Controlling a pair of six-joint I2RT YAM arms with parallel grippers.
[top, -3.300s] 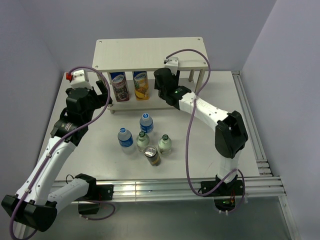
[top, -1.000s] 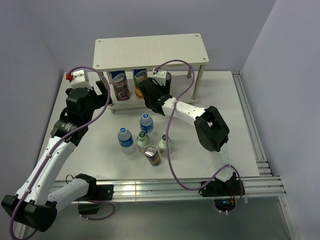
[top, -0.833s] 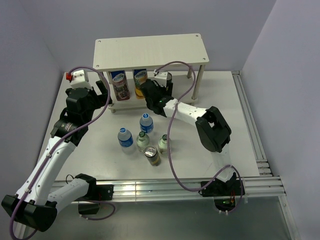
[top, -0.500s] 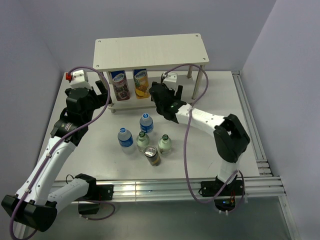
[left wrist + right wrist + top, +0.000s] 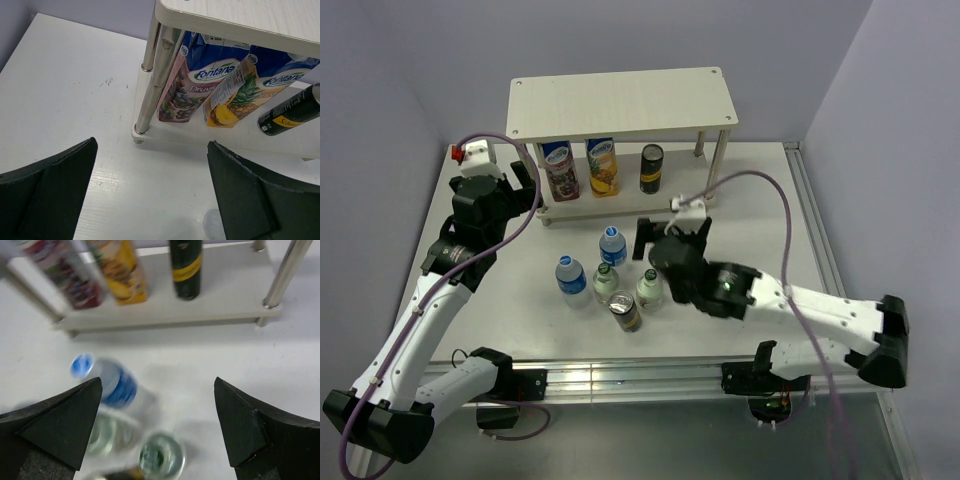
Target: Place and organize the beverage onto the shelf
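Note:
My right gripper will move back from the shelf (image 5: 620,100) and down around the dark can on the tabletop, because the shelf's lower level has free space beside its only can.
The shelf (image 5: 620,100) stands at the back of the table. On its lower tier, one dark can (image 5: 651,168) stands upright, right of two cartons. It also shows in the wrist views: can (image 5: 186,267), can (image 5: 290,116). My right gripper (image 5: 672,232) is open and empty, hovering in front of the shelf above the drinks on the table. My left gripper (image 5: 532,190) is open and empty near the shelf's left post. On the table stand two blue-labelled bottles (image 5: 612,243) (image 5: 570,275), two green glass bottles (image 5: 606,280) (image 5: 650,287) and a second can (image 5: 624,309).
Two tall printed cartons (image 5: 560,172) (image 5: 603,168) fill the left part of the lower tier. The shelf's thin metal posts (image 5: 287,272) (image 5: 150,80) frame it. A metal rail (image 5: 820,260) runs along the table's right edge.
My right gripper has opened, left the dark can standing on the lower tier, and pulled back toward the near side over the table drinks. The left arm has not moved.

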